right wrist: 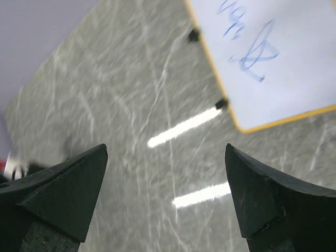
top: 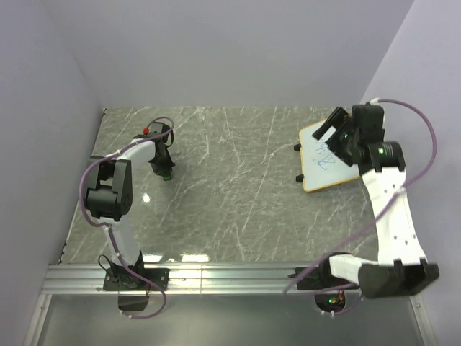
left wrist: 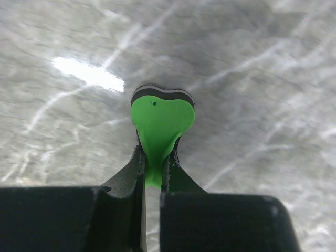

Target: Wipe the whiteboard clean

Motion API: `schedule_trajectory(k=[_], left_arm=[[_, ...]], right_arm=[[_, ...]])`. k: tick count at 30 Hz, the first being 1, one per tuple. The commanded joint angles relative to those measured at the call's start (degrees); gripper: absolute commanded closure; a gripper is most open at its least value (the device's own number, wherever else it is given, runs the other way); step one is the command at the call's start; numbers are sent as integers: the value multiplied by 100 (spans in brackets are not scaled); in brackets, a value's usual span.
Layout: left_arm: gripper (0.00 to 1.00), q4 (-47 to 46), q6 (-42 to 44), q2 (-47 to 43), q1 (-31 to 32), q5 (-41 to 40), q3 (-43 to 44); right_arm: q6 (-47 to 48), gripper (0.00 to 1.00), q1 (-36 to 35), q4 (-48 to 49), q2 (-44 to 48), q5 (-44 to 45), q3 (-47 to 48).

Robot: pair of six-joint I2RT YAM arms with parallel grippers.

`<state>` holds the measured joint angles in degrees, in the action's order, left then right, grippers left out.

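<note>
My right gripper will move across and down to the whiteboard's wall-side edge, below it and to its right in the top view, clear of the scribbles.
The whiteboard [top: 322,171], white with an orange-tan frame and blue scribbles, lies at the far right of the table. In the right wrist view it [right wrist: 294,79] fills the upper right, with blue marks [right wrist: 253,51] on it. My right gripper [top: 328,128] hovers over the board's far left part, open and empty [right wrist: 165,152]. My left gripper [top: 165,167] is at the far left of the table, shut on the small green and black eraser block [left wrist: 161,118], which it holds just above the marble surface [top: 166,175].
The grey marble tabletop [top: 230,194] spans between the arms. Lilac walls close in the left, back and right sides. An aluminium rail [top: 230,277] runs along the near edge with the arm bases. Bright light reflections [right wrist: 184,127] lie on the table.
</note>
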<state>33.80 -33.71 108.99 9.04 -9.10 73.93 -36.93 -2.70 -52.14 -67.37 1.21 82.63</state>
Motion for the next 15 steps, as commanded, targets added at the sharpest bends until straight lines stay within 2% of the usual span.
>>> schedule_trajectory(k=[1, 7, 15], left_arm=[[100, 144, -83, -395, 28, 505, 253], [100, 188, -56, -984, 89, 682, 122], [100, 13, -91, -1546, 116, 691, -572]], right_arm=[[-340, 0, 522, -305, -660, 703, 604], [-754, 0, 1315, -219, -1593, 915, 1062], [-280, 1, 1720, 266, -1893, 1521, 860]])
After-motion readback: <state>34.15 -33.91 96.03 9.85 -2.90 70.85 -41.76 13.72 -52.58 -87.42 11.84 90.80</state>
